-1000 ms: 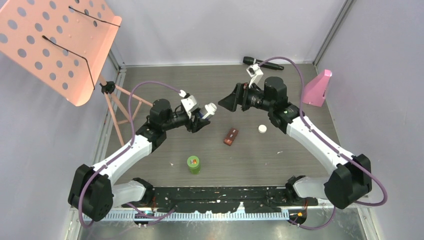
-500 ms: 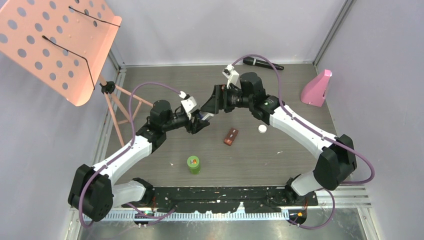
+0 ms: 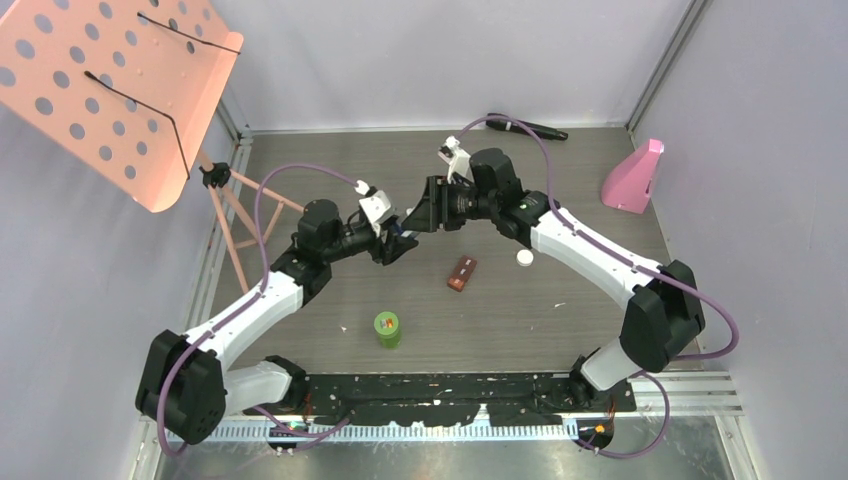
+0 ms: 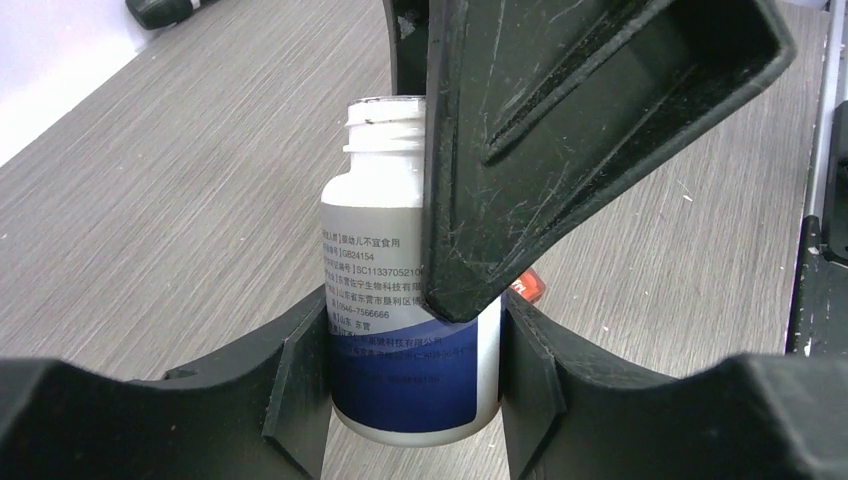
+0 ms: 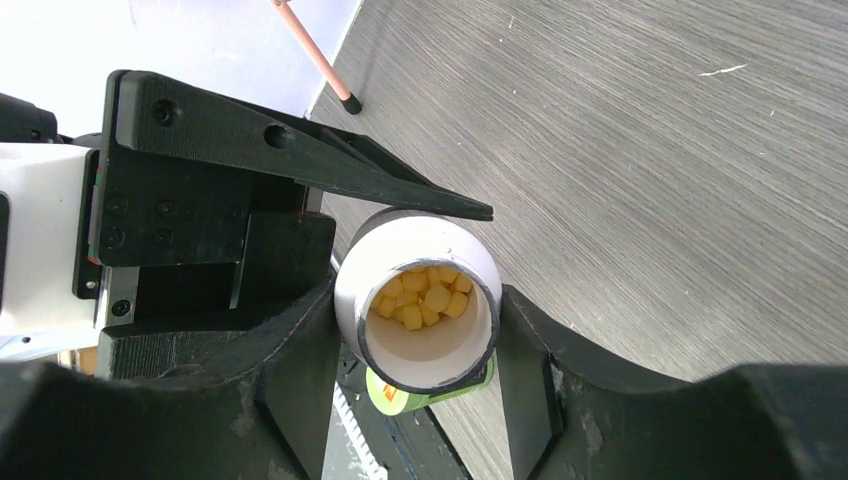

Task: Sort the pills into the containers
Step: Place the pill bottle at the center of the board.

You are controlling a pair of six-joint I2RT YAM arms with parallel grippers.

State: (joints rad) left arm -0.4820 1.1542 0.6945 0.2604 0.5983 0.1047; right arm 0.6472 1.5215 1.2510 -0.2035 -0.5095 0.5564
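Note:
My right gripper should lower the white bottle upright onto the clear tabletop beside the brown case [image 3: 461, 272] and release it. That spot is below my gripper, and the bottle must stay upright because its opening is uncapped.
Between my left gripper's [image 4: 412, 322] fingers is the white bottle [image 4: 375, 260] with a blue label, tilted to the right and lifted off the table, neck open and uncapped. My right gripper [image 5: 418, 312] has come over it from the right: its fingers [image 4: 560, 130] lie against both sides of the bottle's upper part. Yellow pills [image 5: 425, 295] lie inside the open mouth. The white cap [image 3: 524, 258] rests on the table. The green-lidded bottle [image 3: 387, 328] stands near the front, and the brown case [image 3: 461, 272] lies mid-table. In the top view both grippers [image 3: 405, 228] meet at the bottle.
A black microphone [image 3: 527, 127] lies at the back edge. A pink wedge-shaped object [image 3: 634, 178] stands at the right wall. A salmon perforated music stand [image 3: 120, 80] overhangs the left side, its legs [image 3: 240, 215] on the table.
My right arm swung left from the table's right half to the bottle, and its jaws narrowed around the bottle. The left arm stayed still with the bottle.

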